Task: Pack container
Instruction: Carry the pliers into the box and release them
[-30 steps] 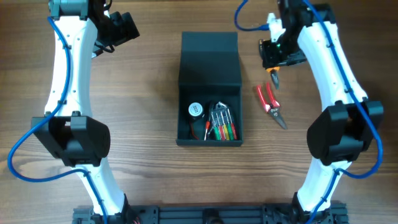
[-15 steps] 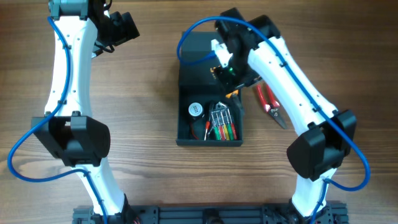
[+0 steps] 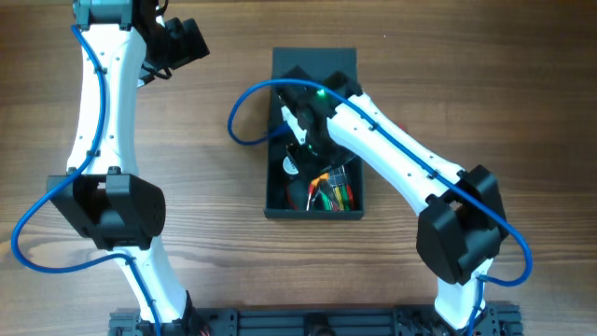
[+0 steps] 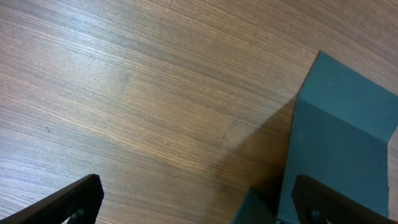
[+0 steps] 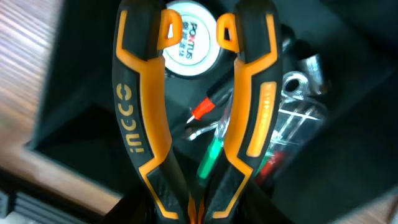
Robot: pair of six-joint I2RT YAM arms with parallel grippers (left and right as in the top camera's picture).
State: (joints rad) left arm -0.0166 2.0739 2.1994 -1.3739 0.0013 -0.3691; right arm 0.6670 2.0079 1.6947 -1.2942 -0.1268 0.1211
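My right gripper holds the pliers above the container [image 3: 313,214], which is open. Next it should go down into the container and let go of the pliers on top of the screwdrivers, next to the round tape measure.
The dark teal-grey container [image 3: 313,214] stands open mid-table, its lid [image 3: 314,65] folded back at a slant behind it. My right gripper [image 3: 306,131] hangs over the box and is shut on black-and-orange pliers [image 5: 140,124] near their pivot, with the handles pointing away over the contents. Below them in the box [image 5: 81,74] lie a round white tape measure [image 5: 186,40] and several screwdrivers [image 5: 211,158]. My left gripper [image 3: 182,42] is open and empty at the far left, and its wrist view shows the lid [image 4: 342,124] beside its jaws [image 4: 208,205].
The tape measure [image 3: 292,164] and the screwdrivers [image 3: 338,194] fill the near half of the box. My right arm [image 3: 401,159] stretches across the table right of the box and covers what lies there. Bare wood [image 4: 124,93] lies left of the container.
My right arm has swung left from the table's right side to over the open box, carrying the pliers with it. The left arm has not moved.
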